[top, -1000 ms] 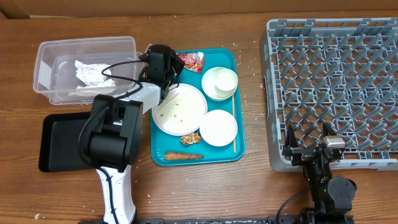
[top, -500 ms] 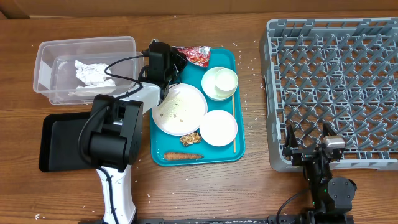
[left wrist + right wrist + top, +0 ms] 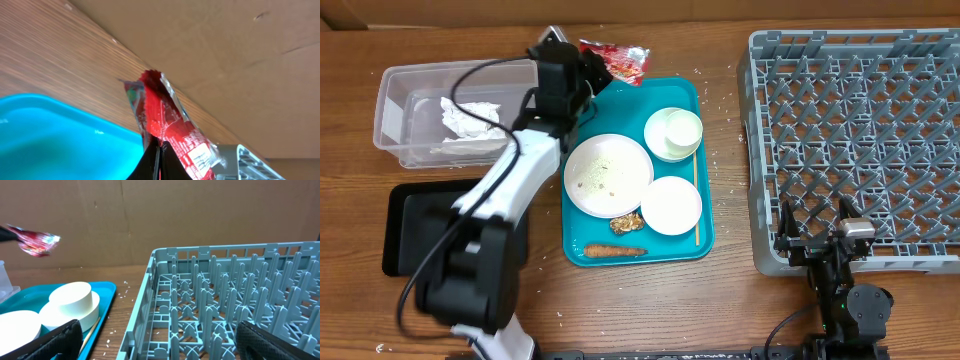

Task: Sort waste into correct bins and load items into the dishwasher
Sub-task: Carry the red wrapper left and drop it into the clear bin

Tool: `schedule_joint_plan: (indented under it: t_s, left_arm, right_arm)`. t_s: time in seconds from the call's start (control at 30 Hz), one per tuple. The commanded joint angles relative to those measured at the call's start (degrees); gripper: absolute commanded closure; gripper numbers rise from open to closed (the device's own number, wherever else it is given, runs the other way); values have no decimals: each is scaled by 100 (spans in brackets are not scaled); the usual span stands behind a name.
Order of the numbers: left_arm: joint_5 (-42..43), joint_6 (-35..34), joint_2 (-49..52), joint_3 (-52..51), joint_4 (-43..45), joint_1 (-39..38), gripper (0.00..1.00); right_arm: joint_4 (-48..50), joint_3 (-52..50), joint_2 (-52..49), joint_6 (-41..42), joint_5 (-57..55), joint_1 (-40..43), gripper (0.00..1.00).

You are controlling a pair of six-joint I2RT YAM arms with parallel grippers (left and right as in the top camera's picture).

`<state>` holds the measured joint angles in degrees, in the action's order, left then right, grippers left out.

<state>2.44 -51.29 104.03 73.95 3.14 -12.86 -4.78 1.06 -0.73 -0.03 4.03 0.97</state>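
Observation:
The clear tub is to the left of my left gripper in the overhead view. I should next swing my left gripper over the crumpled napkin (image 3: 470, 117) and release the wrapper (image 3: 618, 58).
My left gripper (image 3: 592, 68) is shut on one end of the red wrapper (image 3: 618, 58), holding it in the air beyond the far edge of the teal tray (image 3: 705, 160), right of the clear tub (image 3: 390, 120). In the left wrist view the closed black fingers (image 3: 150, 162) pinch the wrapper (image 3: 170, 125). A crumpled napkin (image 3: 470, 117) lies in the tub. On the teal tray sit the plate (image 3: 608, 175) with rice grains, stacked bowls (image 3: 673, 133), another bowl (image 3: 671, 205), a brown lump (image 3: 626, 223) and a carrot (image 3: 614, 251). My right gripper (image 3: 815, 240) stands open at the grey dish rack's (image 3: 860, 130) near edge.
The black tray (image 3: 410, 235) lies front left, below the tub. A thin wooden stick (image 3: 697, 205) rests along the teal tray's right side. Rice grains are scattered on the wood between the teal tray and the rack. A cardboard wall stands behind the table.
My left gripper has lifted the red wrapper off the teal tray and carried it back and slightly left, past the tray's far edge. The right arm has not moved.

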Motion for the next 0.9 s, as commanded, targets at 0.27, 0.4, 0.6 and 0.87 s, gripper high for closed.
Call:
schedule_joint_plan:
  t_s: [0.27,0.4,0.6,0.87]
  left_arm:
    - [-1307,243,-1191,20,-3014,1248,96]
    - [-1311,245,-1132,7,-3077,2046,96]
    - [-1292,245,-960,7,-3053,2791,31]
    - [-925,704,-909,7,-3541,2824,0]
  right_arm:
    - [22,-59,57,-42,-37,-44,0]
    - [20,-59,57,-42,-37,-44,0]
    - [20,-59,57,-44,-37,-44,0]
    - [22,-59,57,-42,-37,-44,0]
